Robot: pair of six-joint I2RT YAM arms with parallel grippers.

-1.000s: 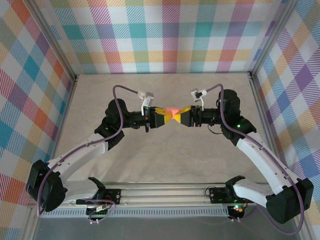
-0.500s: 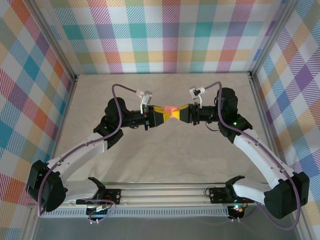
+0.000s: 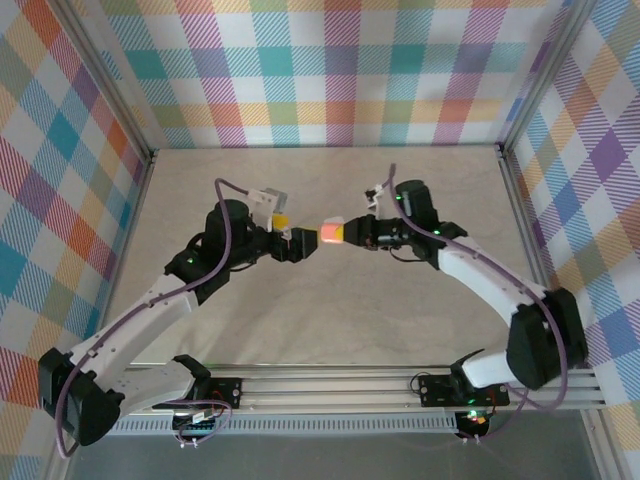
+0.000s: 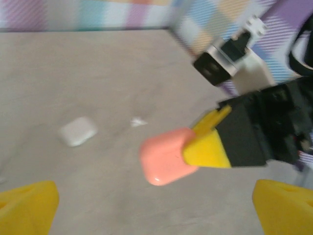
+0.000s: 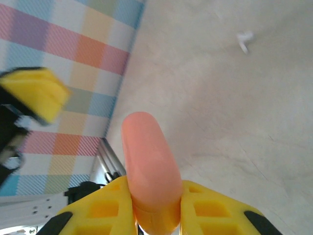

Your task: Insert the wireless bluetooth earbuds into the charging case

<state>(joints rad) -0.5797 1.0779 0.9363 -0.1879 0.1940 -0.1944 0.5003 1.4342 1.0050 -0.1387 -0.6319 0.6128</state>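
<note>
An empty patch of the tabletop is below my right gripper and nearer the metal bar. I will next lower the case [image 3: 331,232] toward the bar and release it there.
A salmon-pink charging case [image 3: 331,232] hangs above the middle of the table, closed, with my right gripper [image 3: 346,232] shut on one end of it. In the right wrist view the case [image 5: 149,166] sticks out between the yellow fingers [image 5: 215,208]. My left gripper [image 3: 297,236] is open just left of the case and apart from it. From the left wrist the case [image 4: 165,155] shows ahead of the spread fingertips [image 4: 29,203]. A small white earbud [image 4: 138,122] lies on the table; the right wrist view has it too, earbud [image 5: 243,40].
A white closed case [image 4: 77,131] lies on the beige table [image 3: 330,320] left of the earbud. Plaid walls [image 3: 330,70] enclose the back and sides, and a metal rail [image 3: 330,385] runs along the near edge.
My left gripper has opened, let go of the pink case and pulled back to the left. My right gripper has closed on the case and carried it down and slightly left.
</note>
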